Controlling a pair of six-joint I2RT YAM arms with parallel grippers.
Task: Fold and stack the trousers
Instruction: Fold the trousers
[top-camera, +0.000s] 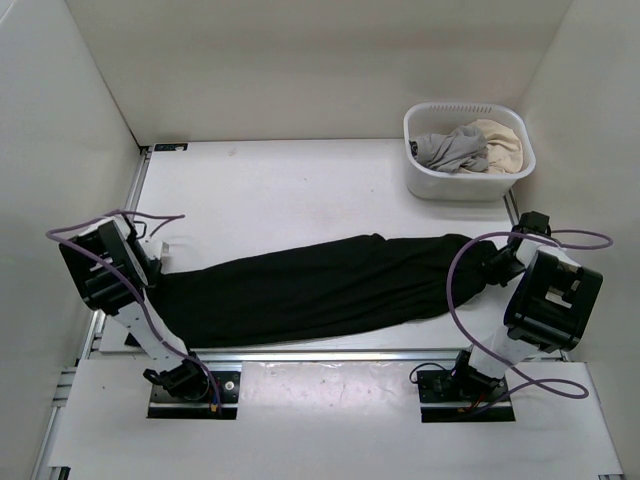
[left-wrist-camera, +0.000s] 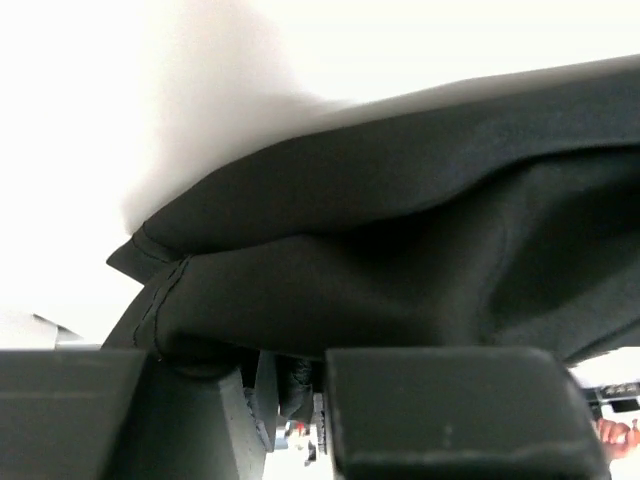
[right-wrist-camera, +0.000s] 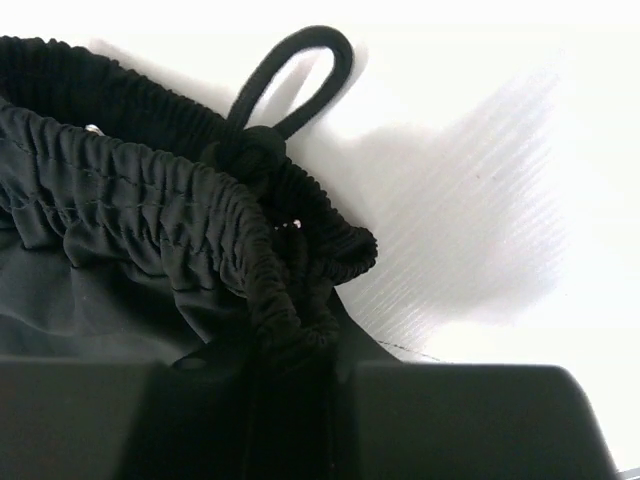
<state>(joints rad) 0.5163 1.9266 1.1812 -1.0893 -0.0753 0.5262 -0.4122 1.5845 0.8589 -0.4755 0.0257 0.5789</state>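
Observation:
My right gripper should next swing the waistband over to the left in the top view, onto the trousers' middle (top-camera: 288, 290), and let go of it, because the trousers are stretched out long.
The black trousers (top-camera: 320, 285) lie stretched across the table from left to right, folded lengthwise into one long dark band. My left gripper (top-camera: 158, 272) is shut on the leg-hem end, whose stitched hem (left-wrist-camera: 160, 290) shows in the left wrist view. My right gripper (top-camera: 490, 262) is shut on the elastic waistband (right-wrist-camera: 180, 215), with the drawstring loop (right-wrist-camera: 295, 70) lying on the table beyond it. Both ends are held low, near the table surface.
A white laundry basket (top-camera: 468, 182) with grey and cream clothes stands at the back right. White walls enclose the table on three sides. Purple cables (top-camera: 455, 300) loop round both arms.

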